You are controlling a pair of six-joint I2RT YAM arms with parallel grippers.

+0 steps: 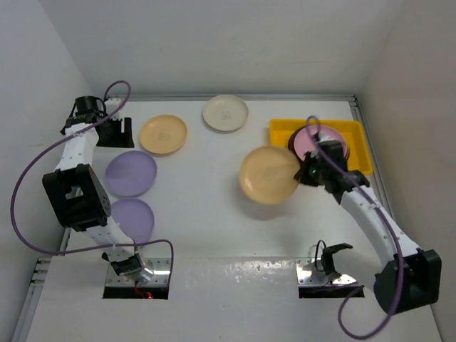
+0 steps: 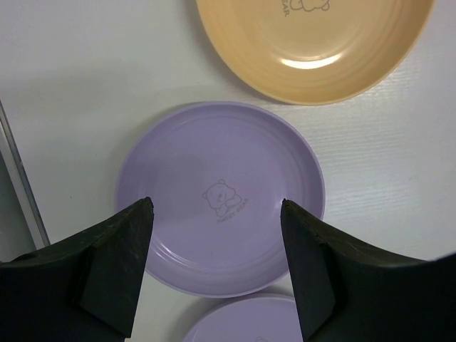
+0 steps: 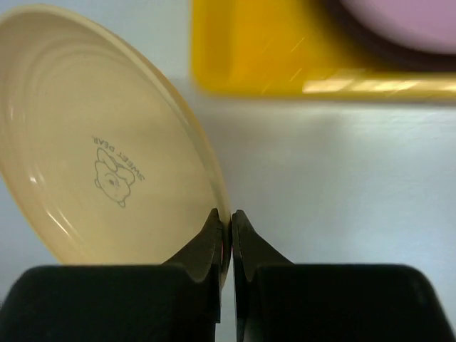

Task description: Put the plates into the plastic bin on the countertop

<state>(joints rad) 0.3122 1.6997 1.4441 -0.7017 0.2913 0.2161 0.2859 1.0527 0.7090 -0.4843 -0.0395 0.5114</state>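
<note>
To get the far lavender plate's wall-side rim (image 1: 108, 175) (image 2: 122, 187), my left gripper will lower toward the nearby white wall first, since empty countertop there leaves one finger room.
My right gripper (image 1: 308, 173) is shut on the rim of a peach-orange plate (image 1: 268, 174) and holds it tilted above the countertop (image 1: 214, 214), just left of the yellow plastic bin (image 1: 285, 128). The right wrist view shows the jaws (image 3: 231, 217) pinching that plate (image 3: 100, 142), with the bin (image 3: 271, 64) beyond. A pink plate (image 1: 322, 142) lies in the bin on a dark-rimmed plate (image 3: 356, 39). My left gripper (image 1: 117, 132) is open and empty, above a lavender plate (image 2: 221, 196).
On the countertop lie another peach-orange plate (image 1: 163, 134), a cream plate (image 1: 225, 112) and two lavender plates (image 1: 131, 172) (image 1: 132, 219). White walls bound the left, back and right. The bin stands against the right edge.
</note>
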